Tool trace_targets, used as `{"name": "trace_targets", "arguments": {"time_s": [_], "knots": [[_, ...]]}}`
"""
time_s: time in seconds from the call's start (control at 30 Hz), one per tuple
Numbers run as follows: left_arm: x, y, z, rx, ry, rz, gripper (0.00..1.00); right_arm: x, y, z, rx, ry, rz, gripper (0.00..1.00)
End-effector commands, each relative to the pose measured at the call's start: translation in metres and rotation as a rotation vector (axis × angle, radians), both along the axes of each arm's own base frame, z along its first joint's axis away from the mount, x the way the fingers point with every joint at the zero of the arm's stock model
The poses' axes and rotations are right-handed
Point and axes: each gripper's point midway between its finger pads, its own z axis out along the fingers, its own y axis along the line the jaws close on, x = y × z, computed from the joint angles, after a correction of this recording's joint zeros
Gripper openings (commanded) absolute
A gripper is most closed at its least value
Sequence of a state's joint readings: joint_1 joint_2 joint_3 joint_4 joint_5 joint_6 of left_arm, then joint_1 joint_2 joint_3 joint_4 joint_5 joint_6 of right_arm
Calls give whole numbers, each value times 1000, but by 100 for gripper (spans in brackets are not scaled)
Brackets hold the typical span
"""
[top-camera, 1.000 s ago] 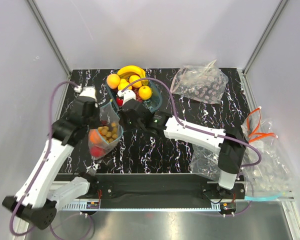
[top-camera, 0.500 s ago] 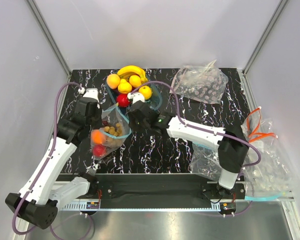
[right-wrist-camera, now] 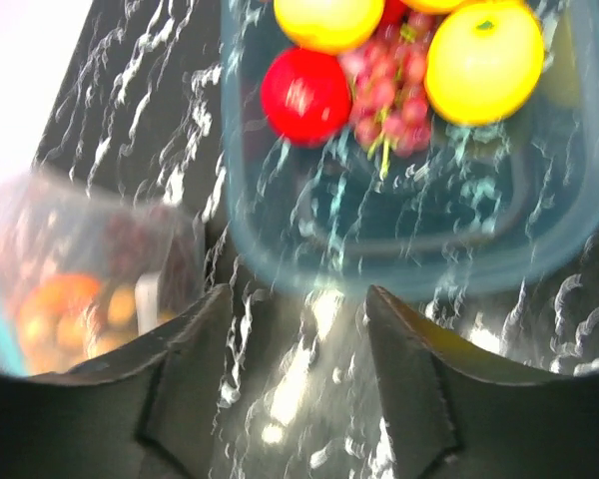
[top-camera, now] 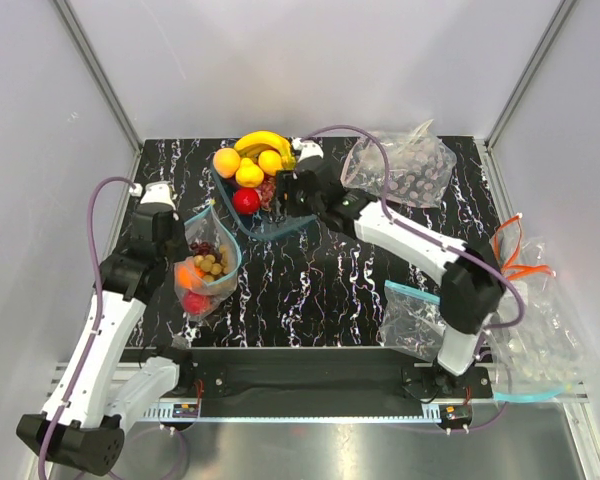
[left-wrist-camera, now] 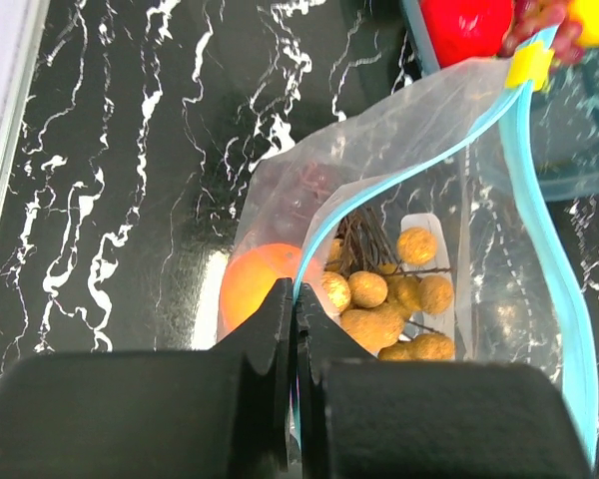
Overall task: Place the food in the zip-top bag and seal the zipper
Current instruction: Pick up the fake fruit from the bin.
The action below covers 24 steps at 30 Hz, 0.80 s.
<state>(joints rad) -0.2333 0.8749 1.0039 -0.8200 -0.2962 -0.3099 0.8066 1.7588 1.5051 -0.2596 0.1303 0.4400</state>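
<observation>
My right gripper shifts to the left in the top view next, then lowers to the bowl's red apple.
The zip-top bag [top-camera: 206, 278] lies left of the bowl, and my left gripper [top-camera: 179, 243] holds it up by its mouth. The left wrist view shows that gripper [left-wrist-camera: 298, 304] shut on the teal zipper [left-wrist-camera: 539, 210]. Inside the bag are an orange [left-wrist-camera: 252, 291], a tan nut cluster [left-wrist-camera: 389, 304], dark grapes [top-camera: 202, 247] and a red apple [top-camera: 194, 301]. My right gripper [top-camera: 280, 203] hangs open and empty over the bowl's near rim [right-wrist-camera: 299, 299]. In the bowl [right-wrist-camera: 579, 210] remain a red apple [right-wrist-camera: 304, 95], grapes [right-wrist-camera: 391, 90], yellow fruits [right-wrist-camera: 484, 60], a banana [top-camera: 262, 141] and an orange [top-camera: 226, 162].
A wrinkled clear bag with a blue strip [top-camera: 418, 322] lies near the right arm's base. Another filled clear bag [top-camera: 400, 166] sits at the back right. More bags [top-camera: 536, 345] and orange straps [top-camera: 520, 262] lie off the table's right edge.
My right gripper has opened and drawn back from the bag's mouth to the bowl. The left arm has pulled the bag a little to the left and nearer.
</observation>
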Motion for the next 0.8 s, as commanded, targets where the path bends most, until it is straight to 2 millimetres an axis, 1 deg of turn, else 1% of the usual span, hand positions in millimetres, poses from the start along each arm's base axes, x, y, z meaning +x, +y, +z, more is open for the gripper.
{"name": "trace_targets", "arguments": {"time_s": [0.0,0.03,0.07,0.1,0.13,0.17,0.2,0.23,0.27,0.3,0.33,0.37,0.4,0.43,0.47,0.5,0.53,0.57,0.6,0.67,0.7,0.77], "knots": [[8,-1,19,-41,-104,13,0,33,16,-7,24,8,11,74],[8,0,19,-46,-108,13,0,41,21,-1,49,6,7,77],[8,0,21,-49,-116,13,0,47,23,-4,57,14,-1,80],[8,-1,21,-51,-116,11,0,57,26,-24,45,47,-18,89],[8,-2,20,-56,-116,4,0,66,30,-17,81,49,-44,93],[8,-2,21,-57,-122,4,0,71,32,-22,91,65,-67,95],[9,-2,22,-57,-123,2,0,78,35,-40,88,98,-94,98],[8,-2,20,-57,-120,3,0,88,38,-36,140,113,-151,100],[9,-1,21,-56,-123,6,0,93,43,-38,173,122,-168,100],[8,-1,21,-56,-123,6,0,98,49,-52,188,145,-180,100],[9,-1,21,-57,-123,6,0,102,57,-48,246,164,-198,100],[9,-1,20,-57,-122,7,0,108,62,-48,279,169,-209,100],[9,-1,21,-58,-124,7,0,110,68,-64,299,214,-234,100],[9,-1,21,-58,-123,7,0,117,74,-56,330,210,-245,100],[8,-1,20,-57,-120,7,0,119,76,-63,333,235,-264,100],[8,-1,19,-57,-118,5,0,123,77,-84,340,285,-319,100],[8,-1,20,-58,-121,5,0,131,80,-75,369,282,-346,100],[8,-2,21,-61,-126,1,0,132,80,-84,367,312,-376,100],[8,-3,22,-64,-129,-3,0,134,82,-100,365,336,-398,100],[7,-2,23,-67,-136,-5,0,136,87,-105,408,361,-412,100],[7,-2,24,-69,-140,-4,0,138,88,-115,431,382,-444,100],[7,-3,25,-71,-143,-7,0,139,88,-122,449,402,-468,100]]}}
